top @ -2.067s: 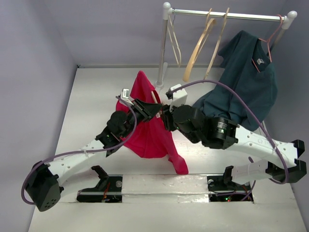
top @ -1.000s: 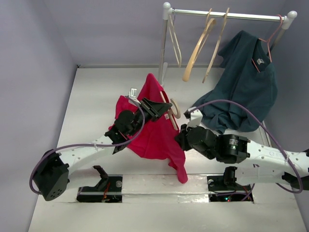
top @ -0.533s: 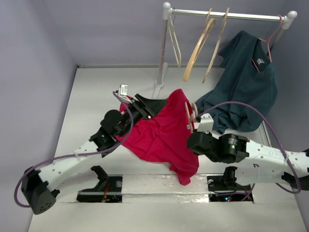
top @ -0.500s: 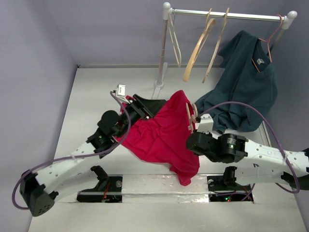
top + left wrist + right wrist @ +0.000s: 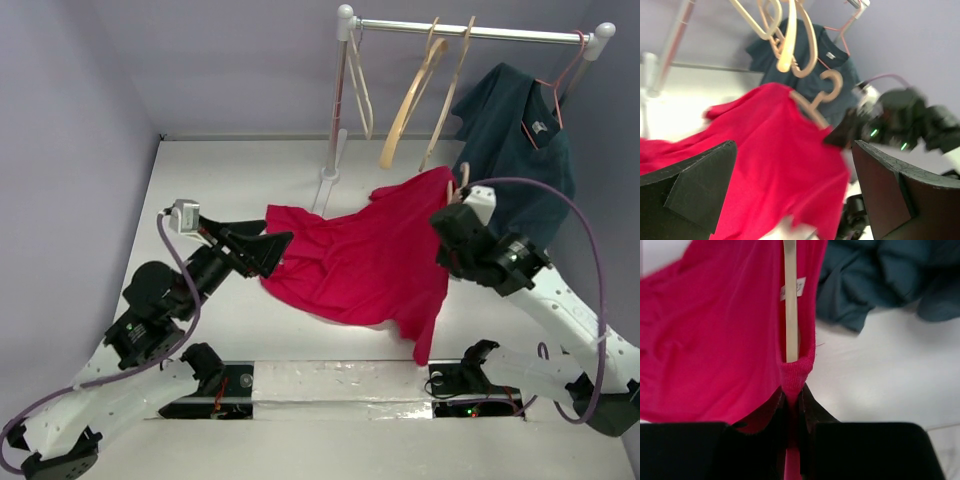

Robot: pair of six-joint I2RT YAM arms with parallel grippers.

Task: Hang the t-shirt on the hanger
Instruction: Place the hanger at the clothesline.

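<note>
The bar's bare part [image 5: 535,36] by the pink hanger is outward above the right gripper, so the right gripper needs to lift outward, hook the tan hanger onto it and let go.
The crimson t-shirt [image 5: 365,260] hangs stretched from its collar, its lower left part spread on the table. A tan wooden hanger [image 5: 790,315] is inside the neck, beside the white label [image 5: 792,289], and its hook [image 5: 462,180] pokes out at the top. My right gripper [image 5: 455,218] is shut on the ribbed collar and the hanger together [image 5: 792,400]. At the shirt's left edge, my left gripper [image 5: 276,254] stands wide open. In the left wrist view its fingers [image 5: 690,190] frame the shirt [image 5: 765,150] from a distance, with nothing between them.
A clothes rail [image 5: 470,32] stands at the back right on a white post [image 5: 335,110]. It carries a thin white hanger [image 5: 360,80], two more tan hangers [image 5: 410,100] and a dark teal shirt [image 5: 520,150] on a pink hanger. The teal hem lies on the table behind my right arm.
My left gripper opened, let go of the t-shirt and drew back to the left. The right arm carried the collar and hanger up and right, towards the rail, stretching the shirt out.
</note>
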